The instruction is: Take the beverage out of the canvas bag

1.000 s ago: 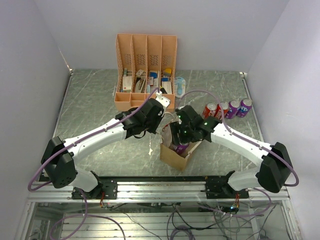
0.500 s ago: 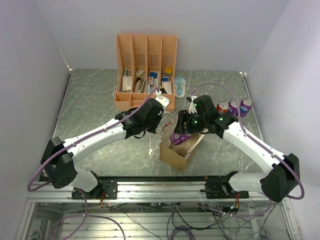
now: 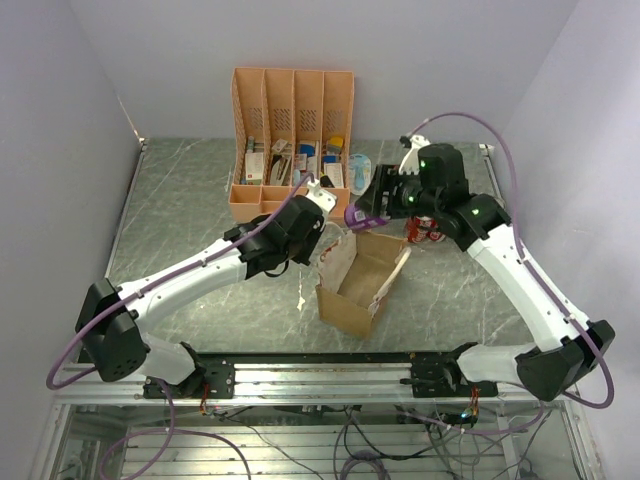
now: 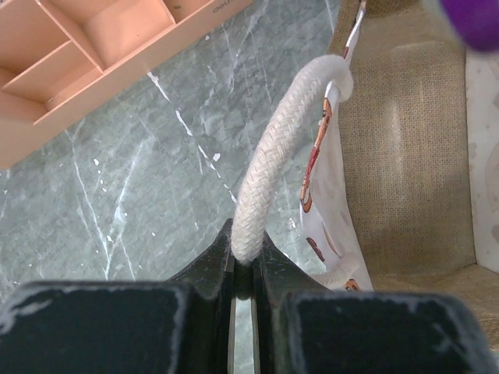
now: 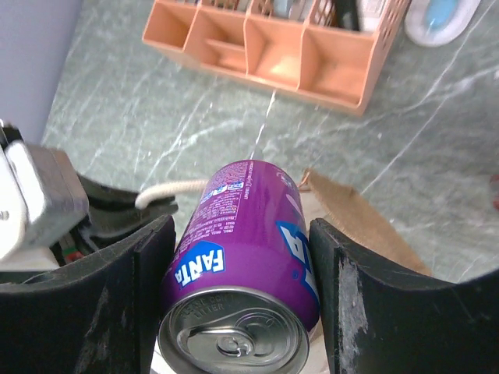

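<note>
Bare tabletop by the red can (image 3: 397,227) (image 5: 446,210) lies below my right gripper and to its right in the top view. I should move my right gripper over, lower it and release the Fanta.
The tan canvas bag (image 3: 352,285) stands open in the middle of the table; its burlap wall also shows in the left wrist view (image 4: 405,156). My left gripper (image 3: 322,238) is shut on the bag's white rope handle (image 4: 273,179), and the rope is pinched between its fingertips (image 4: 244,261). My right gripper (image 3: 368,208) is shut on a purple Fanta can (image 3: 356,214) and holds it in the air above the bag's far edge. In the right wrist view the can (image 5: 242,257) lies between the two fingers, lid towards the camera, with the bag's rim (image 5: 359,218) below it.
A salmon-pink slotted organizer (image 3: 292,140) with small items stands at the back; it also shows in the right wrist view (image 5: 273,47). A white and blue object (image 3: 360,172) lies to its right. A red can (image 3: 425,232) stands partly under my right arm.
My right gripper has lifted the purple can up out of the bag and carried it back and to the right. My left gripper has kept hold of the handle.
</note>
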Controlling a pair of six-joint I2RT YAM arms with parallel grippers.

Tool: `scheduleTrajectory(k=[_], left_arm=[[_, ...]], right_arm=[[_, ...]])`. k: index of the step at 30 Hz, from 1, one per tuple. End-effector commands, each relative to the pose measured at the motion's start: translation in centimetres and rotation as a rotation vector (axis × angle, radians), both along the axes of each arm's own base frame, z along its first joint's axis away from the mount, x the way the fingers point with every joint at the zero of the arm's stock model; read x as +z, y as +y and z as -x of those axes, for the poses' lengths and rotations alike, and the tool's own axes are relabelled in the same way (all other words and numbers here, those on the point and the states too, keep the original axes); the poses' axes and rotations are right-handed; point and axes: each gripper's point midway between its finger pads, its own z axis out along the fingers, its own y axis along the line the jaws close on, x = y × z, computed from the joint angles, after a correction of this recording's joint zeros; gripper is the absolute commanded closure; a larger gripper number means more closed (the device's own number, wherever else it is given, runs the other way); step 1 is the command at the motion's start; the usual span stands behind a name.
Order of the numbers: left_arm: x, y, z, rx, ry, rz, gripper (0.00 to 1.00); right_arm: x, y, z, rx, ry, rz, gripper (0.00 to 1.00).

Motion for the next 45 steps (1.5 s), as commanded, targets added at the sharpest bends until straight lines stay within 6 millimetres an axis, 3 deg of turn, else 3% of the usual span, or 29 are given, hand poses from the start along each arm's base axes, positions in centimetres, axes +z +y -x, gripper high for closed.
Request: scheduleTrajectory(k=[1,6,10,21,26,32,39,45], left_arm=[[2.2,0.4,-0.2,0.017,-0.062,0.035,0.93],[3.3,0.5,0.0,0.013,-0.091,0.071,0.93],[3.7,0.7,-0.1,0.015,-0.107,0.083,0.93],[2.7,0.4,-0.1,0.010,-0.073,0.052,0.93],[2.8,0.5,-0.1,0.014,-0.078,0.052,0.93],[2.5,0.3,-0.1,0.008,-0.070,0.048,0.93],[2.5,0.4,-0.1,0.010,-0.070,0.046,0.92],[2.5,0.3,-0.1,0.009,-0.069,0.046,0.89]], right_arm=[[4.7,-0.5,-3.0,-0.067,-0.147,-0.012,1.00],[5.3,-3.5,-6.7,-0.179,-0.187,0.088,1.00],[3.5,-5.2,-8.9,-0.240,-0.176,0.215,1.00],[-6.2,-5.9,-12.5,-0.215,-0.006,0.436,1.00],[-10.9,-6.6,-13.4,-0.195,0.112,0.498,1.00],[-14.9,-6.8,-13.7,-0.170,0.207,0.529,1.00],[-17.3,-7.9,-13.9,-0.181,0.268,0.547,1.00],[-17.8,-8.8,-13.8,-0.196,0.291,0.553,1.00]])
